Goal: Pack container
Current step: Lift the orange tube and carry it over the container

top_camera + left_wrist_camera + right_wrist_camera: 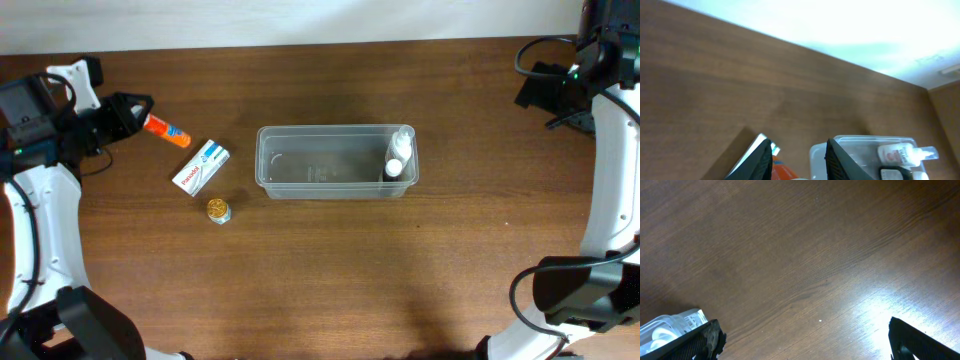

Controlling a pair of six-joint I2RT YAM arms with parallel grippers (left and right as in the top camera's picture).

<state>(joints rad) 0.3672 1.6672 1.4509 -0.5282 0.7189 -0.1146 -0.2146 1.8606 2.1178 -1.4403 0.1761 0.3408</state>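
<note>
The tube (pixel 167 130) will go on the container's empty bottom beside the bottle. My left gripper will next cross to the right in the overhead view to get there, lower and let go.
The container (pixel 300 160) is a clear rectangular tub at mid-table, with a white bottle (pixel 400 155) lying in its right end. My left gripper (pixel 143 112) is far to its left, shut on the end of an orange tube (pixel 167 130). In the left wrist view the orange tube (pixel 782 170) sits between the fingers of the left gripper (pixel 800 145), with the container (pixel 860 142) and bottle (pixel 897 152) beyond. My right gripper (pixel 535 90) hovers at the far right back. Its wrist view shows the right gripper (pixel 807 340) open over bare wood, a container corner (pixel 670 325) at the left.
A white and blue box (pixel 200 167) lies between the tube and the container, also seen as the box (pixel 754 147) beside my left finger. A small gold-capped jar (pixel 218 209) stands just in front of the box.
</note>
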